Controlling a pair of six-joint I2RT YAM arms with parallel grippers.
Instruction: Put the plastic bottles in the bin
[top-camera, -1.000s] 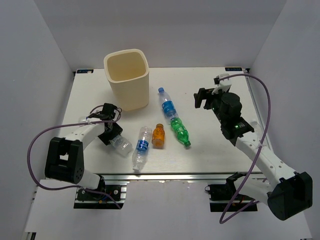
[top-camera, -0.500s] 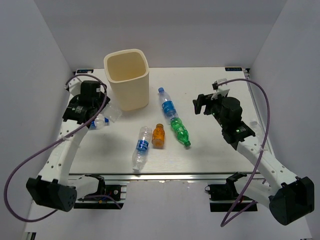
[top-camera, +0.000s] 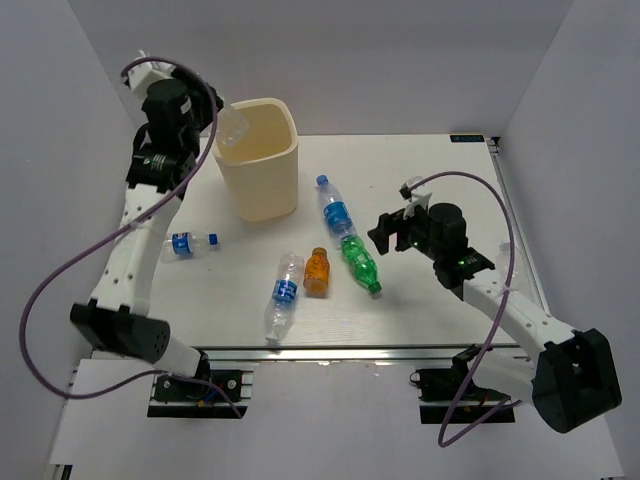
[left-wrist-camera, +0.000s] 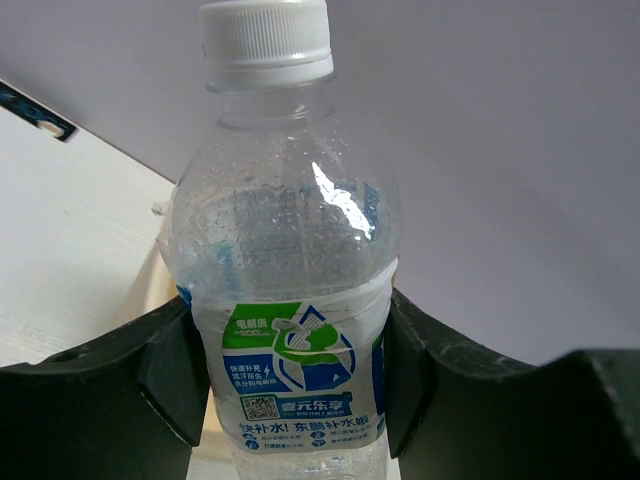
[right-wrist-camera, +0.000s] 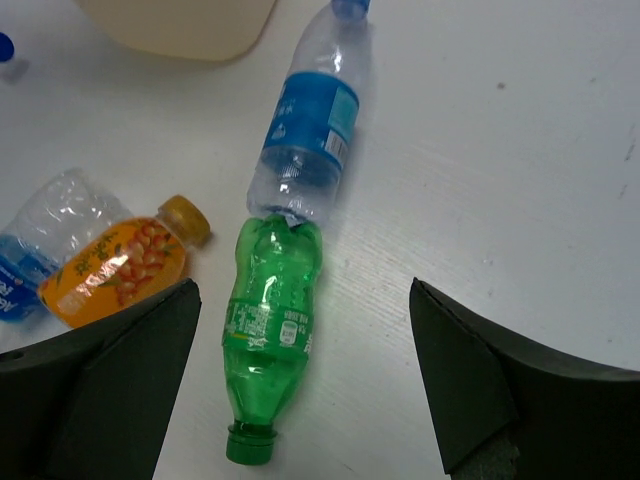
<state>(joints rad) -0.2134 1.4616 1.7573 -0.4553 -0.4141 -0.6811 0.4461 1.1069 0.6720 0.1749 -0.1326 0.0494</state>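
Note:
I should lower my right gripper and move it to the left in the top view, onto the green bottle at its labelled middle (top-camera: 359, 260) (right-wrist-camera: 268, 327).
My left gripper (top-camera: 220, 117) is raised to the left rim of the cream bin (top-camera: 262, 185) and is shut on a clear bottle (left-wrist-camera: 290, 220) with a white cap and a green and blue label. In the top view that held bottle (top-camera: 233, 124) tilts over the bin's opening. My right gripper (top-camera: 386, 232) is open, low over the table. The green bottle (right-wrist-camera: 270, 320) lies between its fingers (right-wrist-camera: 110, 390), untouched. A clear blue-labelled bottle (right-wrist-camera: 310, 130) lies base to base with the green one, and an orange bottle (right-wrist-camera: 115, 262) lies to the left.
On the table in front of the bin lie another clear bottle (top-camera: 284, 295) with a blue band and a small clear bottle (top-camera: 190, 243) with a blue cap, left of the others. White walls close in the table on three sides.
The left arm rose from the table's left side with the clear bottle and carried it up to the bin's rim. The right gripper moved left and nearer, over the green bottle.

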